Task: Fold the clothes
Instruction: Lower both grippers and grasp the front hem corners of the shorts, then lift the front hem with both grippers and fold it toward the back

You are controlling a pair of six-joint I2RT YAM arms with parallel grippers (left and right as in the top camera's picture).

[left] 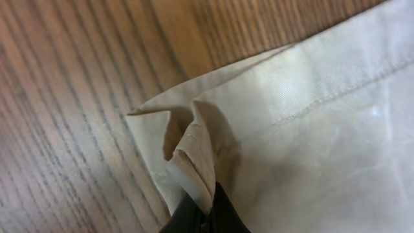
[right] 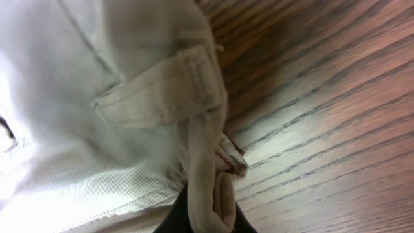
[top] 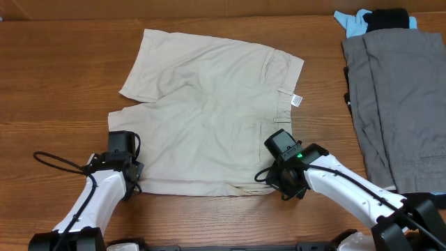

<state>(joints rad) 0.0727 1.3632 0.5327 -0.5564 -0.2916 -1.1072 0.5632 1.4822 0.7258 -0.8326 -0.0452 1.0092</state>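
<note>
The far leg lies flat beyond. My left gripper should lift the hem corner and carry it outward, then lower it over the far hem corner.
The beige shorts lie spread flat on the wooden table, waistband to the right with a small white label tag. My left gripper is shut on the near left hem corner of the shorts. My right gripper is shut on the near right waistband corner, just below a belt loop. Both pinched corners bunch up between the fingers.
A grey garment lies at the right side of the table. Small light-blue and black pieces sit at its far end. Bare wooden table surrounds the shorts on the left and near side.
</note>
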